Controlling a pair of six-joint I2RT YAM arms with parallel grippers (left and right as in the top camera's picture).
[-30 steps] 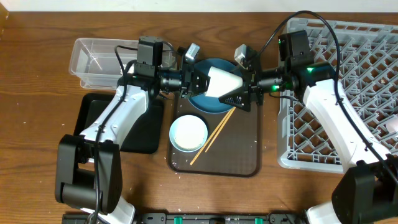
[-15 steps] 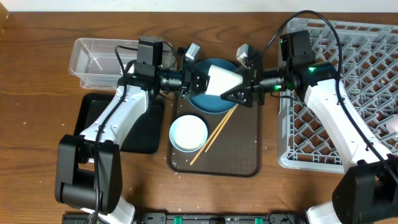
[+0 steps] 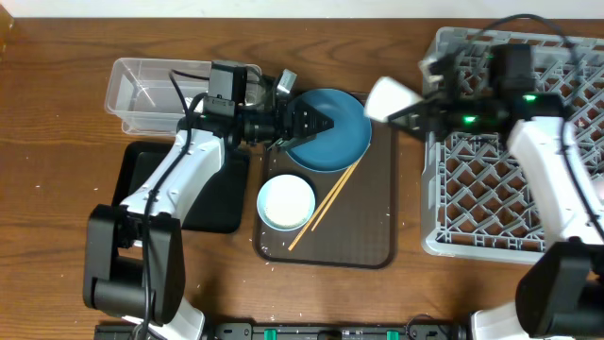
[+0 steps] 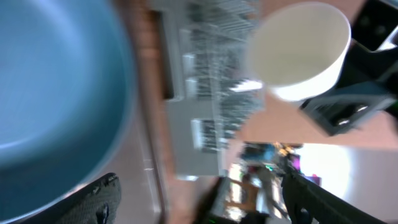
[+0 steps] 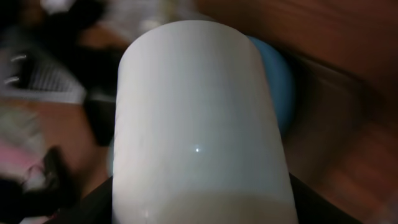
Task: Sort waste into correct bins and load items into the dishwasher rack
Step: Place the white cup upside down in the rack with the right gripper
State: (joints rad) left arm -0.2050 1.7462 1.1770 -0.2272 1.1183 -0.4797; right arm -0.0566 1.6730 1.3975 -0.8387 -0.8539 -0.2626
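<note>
Next, the cup (image 3: 385, 97) swings down in my right gripper to the rack's empty near wires, below the gripper and to its right in the overhead view, for release.
A small white cup (image 3: 385, 97) hangs in the air at the left edge of the grey dishwasher rack (image 3: 510, 179), with my right gripper (image 3: 404, 108) shut on it. In the right wrist view the cup (image 5: 199, 124) fills the frame between the dark fingers (image 5: 93, 208). My left gripper (image 3: 318, 123) stands open over the dark blue plate (image 3: 335, 137), nothing between its fingers (image 4: 93, 199). The left wrist view shows the plate (image 4: 56, 93) and the cup (image 4: 298, 50) moving off. A pale bowl (image 3: 286, 201) and the chopsticks (image 3: 326, 203) lie on the brown tray (image 3: 368, 227).
A clear tub (image 3: 142, 90) stands at the back left, with a black tray (image 3: 142, 170) in front of it under my left arm. The rack fills the right side of the wooden table (image 3: 57, 236). A few white specks dot the brown tray.
The cup passed from my left gripper to my right. The left jaws opened and stayed over the plate. The right arm swung right with the cup, to the rack's left edge.
</note>
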